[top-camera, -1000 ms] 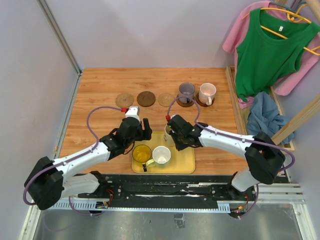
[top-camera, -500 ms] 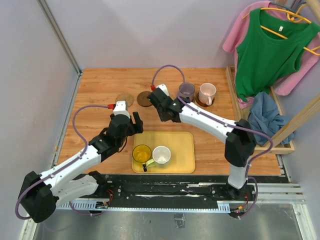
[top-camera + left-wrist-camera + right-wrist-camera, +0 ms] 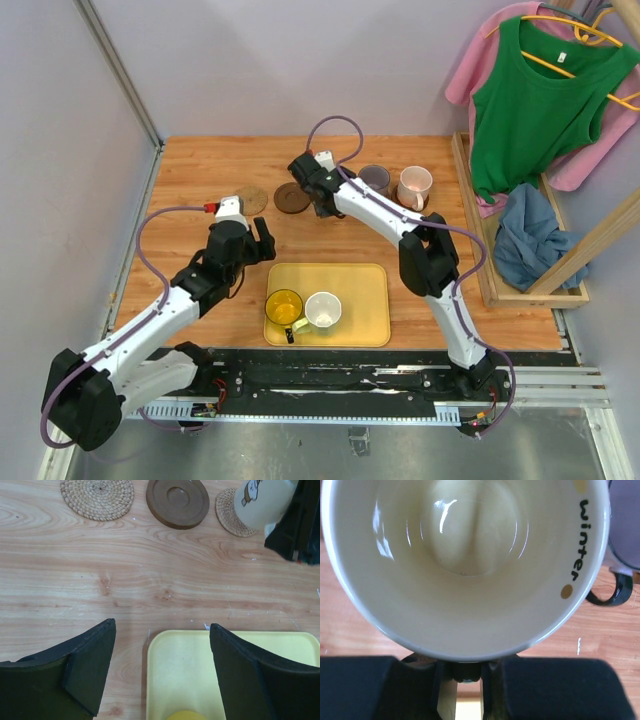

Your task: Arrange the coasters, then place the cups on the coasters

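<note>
I should next move my right gripper gently down toward the grey-purple cup, where the tan woven coaster is. Then I should lower the still-raised cup onto the coaster and let go of it.
My right gripper is shut on the handle of the pale cream-green cup marked "winter". In the left wrist view this cup stands over a tan woven coaster; whether it touches the coaster I cannot tell. To its left lie a bare dark brown coaster and a bare tan coaster. The grey-purple cup and the pink cup stand on dark coasters to the right. My left gripper hangs open and holds nothing, above the tray's back left corner.
The yellow tray at the near middle holds the see-through yellow cup and the cream-white cup. A wooden rack with clothes stands along the right edge. A metal frame post runs along the left.
My right arm has carried the cream-green cup from the tray to the back row, over the third coaster. My left gripper has drawn back and to the left, off the tray.
</note>
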Available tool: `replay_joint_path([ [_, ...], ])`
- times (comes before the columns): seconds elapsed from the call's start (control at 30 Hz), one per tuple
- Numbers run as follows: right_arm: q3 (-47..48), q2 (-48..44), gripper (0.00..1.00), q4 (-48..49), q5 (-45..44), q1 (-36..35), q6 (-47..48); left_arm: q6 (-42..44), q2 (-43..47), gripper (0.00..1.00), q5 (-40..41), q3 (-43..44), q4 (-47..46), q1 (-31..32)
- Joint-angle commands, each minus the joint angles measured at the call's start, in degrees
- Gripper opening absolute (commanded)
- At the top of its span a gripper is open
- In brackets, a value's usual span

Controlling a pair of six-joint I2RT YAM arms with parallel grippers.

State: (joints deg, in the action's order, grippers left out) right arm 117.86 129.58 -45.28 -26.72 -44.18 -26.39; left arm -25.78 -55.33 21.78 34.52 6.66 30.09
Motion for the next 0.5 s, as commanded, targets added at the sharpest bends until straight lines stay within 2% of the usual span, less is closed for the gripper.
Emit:
replay_joint_path([
  [0.0,7.31,2.19,0.01,-0.38,-0.45,3.88,-4.54,0.64,-0.88,0.8,-2.57,1.86,-0.22,-0.42],
  [0.3,11.94,6.4,0.01,1.26,3.01,6.28,-5.19,0.61,-2.94,0.8,-3.51,1.92,-0.84,-0.46],
  [0.47,10.54,6.42,0.01,2.92,4.65,6.48,-5.16,0.22,-3.68,0.8,-4.26,1.88,-1.04,-0.47],
])
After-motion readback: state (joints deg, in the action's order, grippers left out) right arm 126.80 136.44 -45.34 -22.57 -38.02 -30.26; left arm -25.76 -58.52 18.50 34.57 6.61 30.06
